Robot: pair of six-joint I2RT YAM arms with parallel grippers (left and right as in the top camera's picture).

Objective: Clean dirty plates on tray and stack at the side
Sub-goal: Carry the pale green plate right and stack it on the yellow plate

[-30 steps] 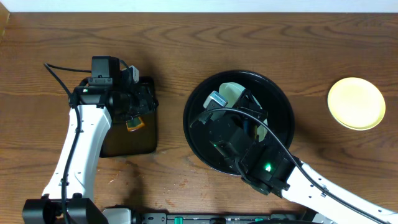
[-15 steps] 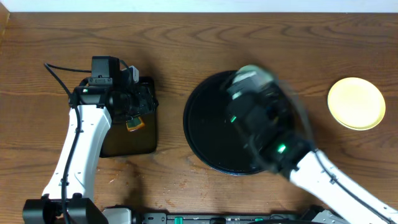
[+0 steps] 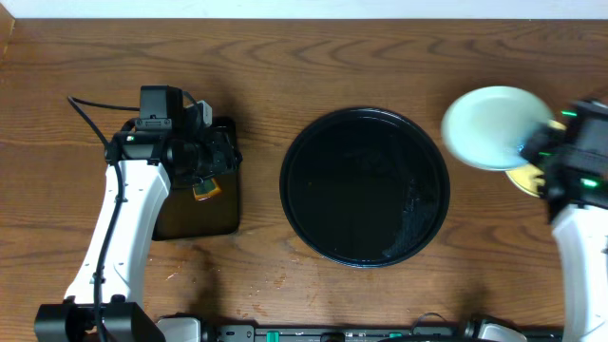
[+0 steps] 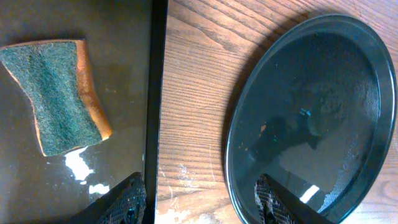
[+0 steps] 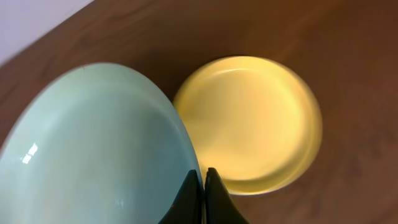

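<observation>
I should move my right gripper to the right in the overhead view. Then I should lower the mint-green plate [image 3: 494, 127], which hangs mostly beside the yellow plate, onto that plate.
My right gripper [image 5: 203, 186] is shut on the rim of a mint-green plate [image 3: 494, 127] and holds it in the air at the far right, partly over the yellow plate [image 5: 252, 121], which lies on the wood table. In the overhead view only a sliver of the yellow plate [image 3: 524, 178] shows under the green one. The round black tray [image 3: 365, 186] holds no plates; it also shows in the left wrist view [image 4: 317, 112]. My left gripper [image 4: 200, 202] is open and empty, between the rectangular tray and the round tray.
A small rectangular black tray [image 3: 198, 217] at the left holds a green-and-orange sponge [image 4: 57, 93]. The left arm hangs over that tray. Bare wood table [image 3: 285, 66] lies around both trays.
My right arm has carried the mint-green plate from the round tray to the right, over the yellow plate. The round tray is now bare. The left arm has not moved.
</observation>
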